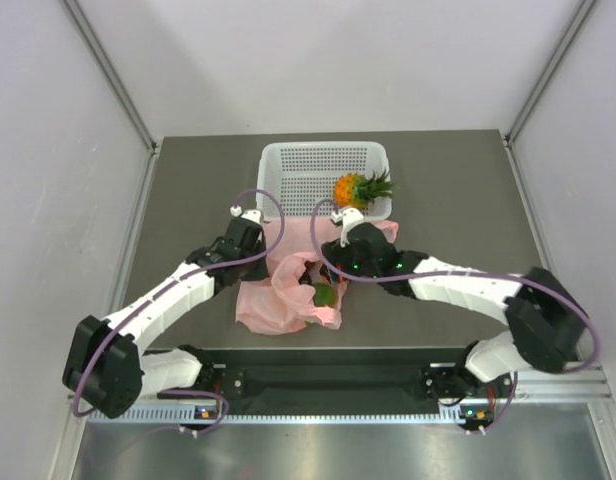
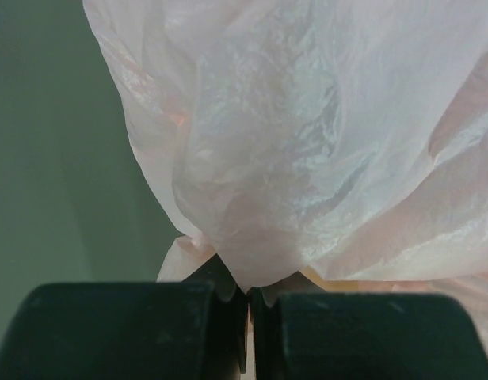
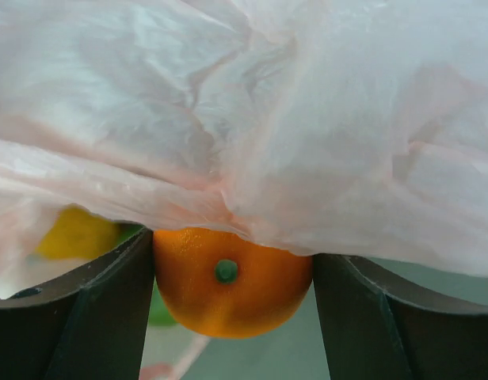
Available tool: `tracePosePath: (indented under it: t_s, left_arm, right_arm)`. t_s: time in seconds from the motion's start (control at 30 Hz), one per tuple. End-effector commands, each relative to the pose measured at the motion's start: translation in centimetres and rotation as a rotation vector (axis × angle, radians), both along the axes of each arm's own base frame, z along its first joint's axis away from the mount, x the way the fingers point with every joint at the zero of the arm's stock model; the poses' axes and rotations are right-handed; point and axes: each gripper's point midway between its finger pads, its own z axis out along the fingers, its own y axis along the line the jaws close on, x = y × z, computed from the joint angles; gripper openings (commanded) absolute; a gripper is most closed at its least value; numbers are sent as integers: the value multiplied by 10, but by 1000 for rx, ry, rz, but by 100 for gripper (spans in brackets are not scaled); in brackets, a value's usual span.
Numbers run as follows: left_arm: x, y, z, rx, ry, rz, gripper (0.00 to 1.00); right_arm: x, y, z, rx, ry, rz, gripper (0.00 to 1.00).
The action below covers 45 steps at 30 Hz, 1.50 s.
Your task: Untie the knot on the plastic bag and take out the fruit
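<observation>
The mini pineapple leaves room, so my right gripper should next rise from the bag [image 1: 278, 300], move outward, lower the orange onto the open part of the basket's bottom and release it.
The pink plastic bag [image 1: 278, 300] lies crumpled on the dark table, its mouth gaping toward the table's near edge. My left gripper [image 2: 249, 297] is shut on a pinch of the bag's film [image 2: 307, 142] at its left edge [image 1: 260, 235]. My right gripper [image 3: 234, 249] reaches under the bag's plastic [image 3: 268, 119], a finger pressed on each side of an orange [image 3: 228, 277]. A yellow fruit [image 3: 74, 233] sits behind it, and a green fruit [image 1: 324, 294] shows in the bag's mouth. A mini pineapple [image 1: 360, 189] lies in the basket. No knot is in view.
The white perforated basket [image 1: 288, 160] stands just beyond the bag at the table's far side. White enclosure walls close in on both sides and behind. Both arms angle inward over the table's near half.
</observation>
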Motion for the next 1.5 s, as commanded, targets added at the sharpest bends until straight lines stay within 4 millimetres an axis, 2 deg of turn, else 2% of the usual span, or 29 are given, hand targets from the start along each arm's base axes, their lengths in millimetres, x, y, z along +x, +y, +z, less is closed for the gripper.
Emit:
tracePosePath:
  t_s: [0.0, 0.03, 0.17, 0.23, 0.33, 0.4, 0.43, 0.47, 0.57, 0.6, 0.63, 0.7, 0.73, 0.77, 0.8, 0.83, 0.87, 0.9, 0.93, 0.97, 1.0, 1.03, 1.07, 1.1, 1.13, 1.2, 1.23, 1.33, 1.47]
  left_arm:
    - [9, 1, 15, -25, -63, 30, 0]
    - [10, 1, 15, -29, -64, 30, 0]
    - [11, 0, 15, -36, -61, 28, 0]
    - [10, -1, 13, -40, -57, 25, 0]
    - [9, -5, 12, -57, -52, 10, 0]
    - [7, -6, 11, -63, -50, 5, 0]
    - [7, -6, 11, -63, -52, -1, 0]
    - [6, -8, 11, -73, -51, -9, 0]
    - [4, -11, 14, -88, -56, -32, 0]
    - [2, -14, 16, -104, -57, -52, 0]
    - [1, -14, 18, -104, -62, -59, 0]
    - [-3, -19, 20, -127, -55, -88, 0]
    - [-4, -20, 20, -135, -54, -95, 0]
    - [-5, -22, 21, -145, -53, -104, 0]
    - [-6, -24, 21, -158, -54, -110, 0]
    - [-7, -29, 24, -182, -47, -122, 0]
    - [-8, -31, 25, -191, -42, -125, 0]
    - [-9, -32, 25, -196, -38, -126, 0]
    - [-9, -33, 27, -204, -40, -133, 0]
    - [-10, -34, 28, -209, -42, -137, 0]
    - [-9, -35, 30, -212, -51, -140, 0]
    - [-11, -36, 31, -218, -46, -148, 0]
    - [-11, -36, 33, -220, -47, -150, 0]
    - [-12, -36, 36, -225, -54, -152, 0]
    - [-12, -37, 38, -228, -58, -158, 0]
    - [-14, -36, 43, -233, -68, -159, 0]
    - [-14, -35, 44, -234, -71, -159, 0]
    - [-17, -34, 45, -236, -71, -155, 0]
    - [-18, -33, 41, -233, -59, -145, 0]
  right_arm:
    - [-28, -5, 37, 95, 26, 113, 16]
    - [-38, -13, 48, 111, 31, 127, 15]
    - [-72, -34, 58, 113, 119, 223, 12]
    - [-86, -41, 75, 129, 131, 278, 1]
    - [-96, -40, 125, 231, 48, 372, 0]
    - [-89, -36, 168, 288, -67, 410, 0]
    - [-80, -36, 180, 291, -100, 401, 0]
    - [-72, -33, 208, 308, -168, 403, 0]
    - [-35, -24, 225, 283, -219, 373, 0]
    - [-12, -25, 244, 273, -281, 301, 0]
    - [15, -20, 229, 232, -255, 247, 0]
    - [57, -22, 243, 201, -306, 121, 0]
    - [84, -17, 225, 165, -284, 76, 0]
    - [101, -16, 221, 147, -288, 46, 0]
    - [118, -13, 234, 144, -325, 14, 0]
    - [139, -3, 207, 106, -287, 3, 0]
    - [150, 2, 202, 94, -286, 0, 0]
    - [164, 8, 215, 105, -315, -9, 0]
    - [181, 17, 186, 70, -276, -19, 0]
    - [193, 23, 194, 84, -292, -30, 0]
    - [201, 27, 187, 79, -281, -34, 0]
    - [213, 35, 157, 50, -236, -33, 0]
    - [220, 39, 161, 56, -238, -37, 0]
    - [225, 43, 151, 45, -222, -31, 1]
    - [232, 49, 124, 19, -181, -24, 6]
    - [238, 55, 114, 1, -162, -12, 12]
    - [242, 56, 92, -23, -133, -13, 14]
    - [248, 55, 62, -69, -99, -18, 27]
    - [252, 54, 41, -88, -68, -23, 31]
